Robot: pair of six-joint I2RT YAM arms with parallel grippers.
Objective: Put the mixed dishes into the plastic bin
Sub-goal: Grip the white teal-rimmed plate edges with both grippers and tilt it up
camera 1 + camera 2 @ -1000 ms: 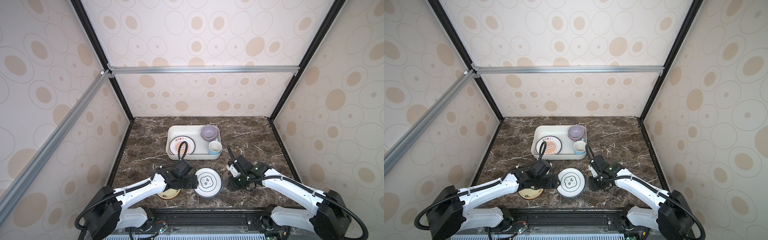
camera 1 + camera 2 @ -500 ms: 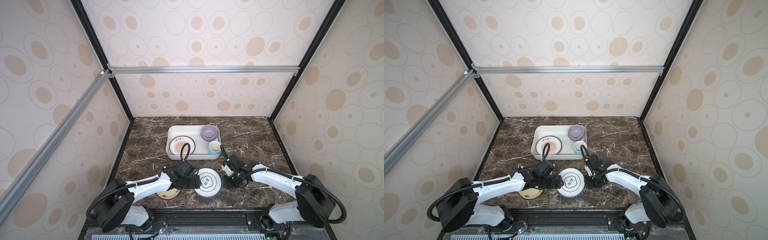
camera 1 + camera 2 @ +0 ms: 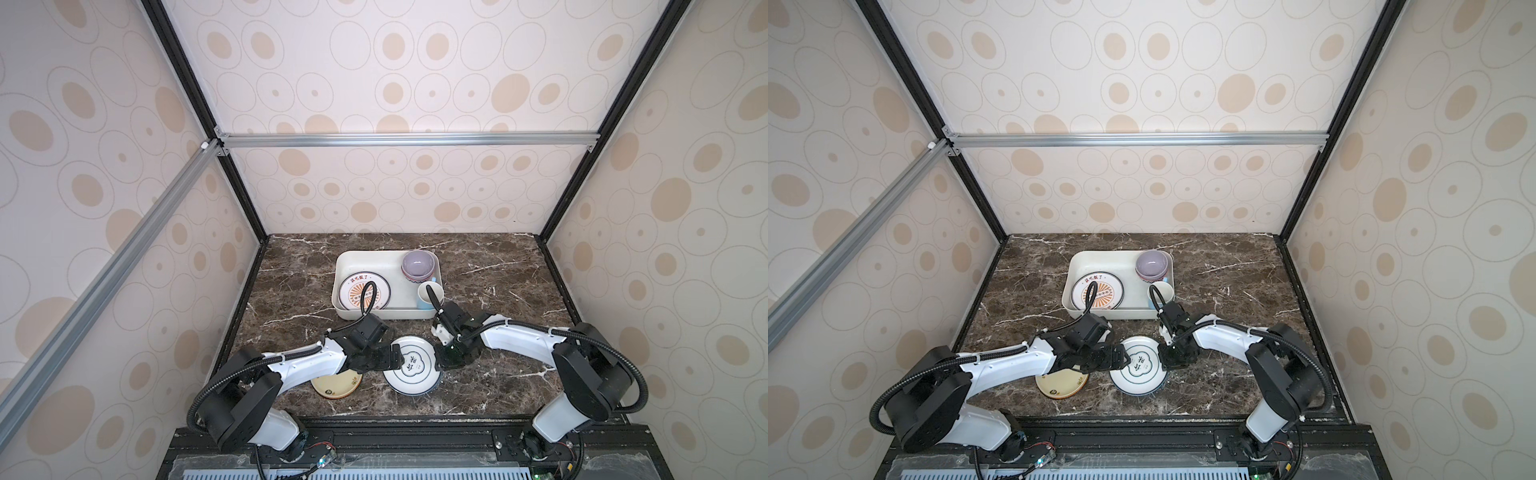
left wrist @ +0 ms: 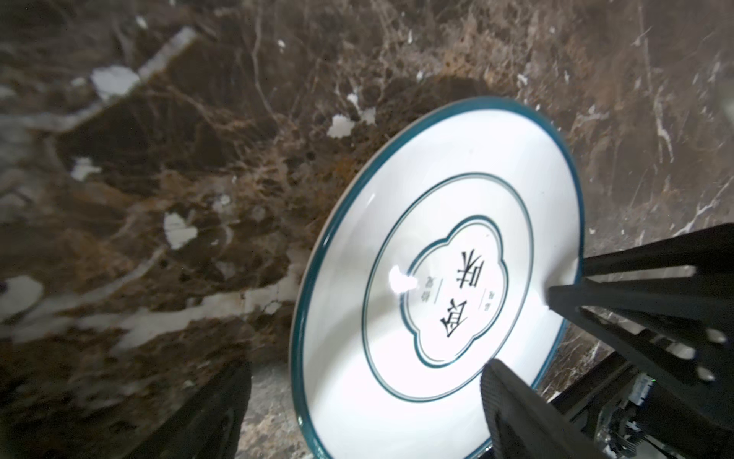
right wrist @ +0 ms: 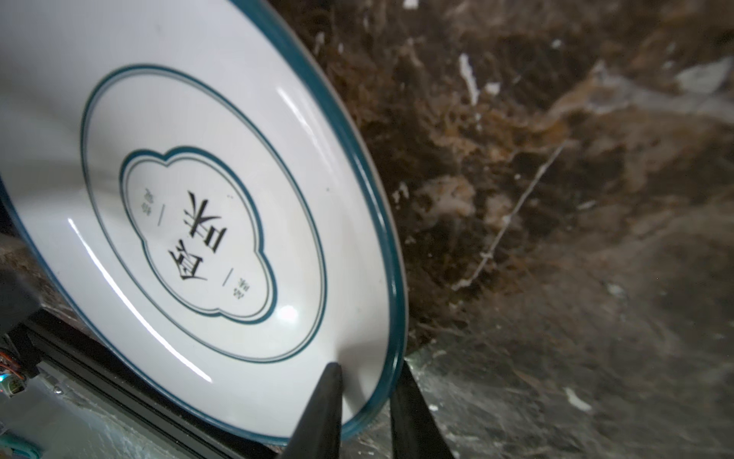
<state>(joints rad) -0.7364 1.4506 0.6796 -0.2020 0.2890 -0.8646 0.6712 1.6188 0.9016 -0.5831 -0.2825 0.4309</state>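
Observation:
Next, my left gripper eases onto the green-rimmed white plate's rim [image 4: 309,439] opposite my right gripper and closes, because its open fingers already straddle that rim.
A green-rimmed white plate [image 3: 411,365] [image 3: 1139,365] lies on the marble near the front. My left gripper [image 3: 397,358] [image 4: 365,369] is open at the plate's left edge, one finger over the plate and the other on the table beside its rim. On the opposite rim my right gripper [image 3: 440,361] [image 5: 367,369] is shut, one finger inside the plate and one under the edge. A pale yellow plate [image 3: 336,384] lies partly under my left arm. The white plastic bin [image 3: 374,259] holds an orange sunburst plate [image 3: 365,293], a lilac bowl [image 3: 417,265] and a light blue mug [image 3: 430,294].
The bin stands just behind both grippers, its front wall [image 3: 386,313] close to the wrists. Patterned enclosure walls with black posts [image 3: 249,208] close in the sides and back. A black rail [image 3: 395,432] runs along the table's front edge.
My right gripper has slid left to the plate's right rim and narrowed its jaws onto it. The left gripper has moved right to the plate's left edge, staying open.

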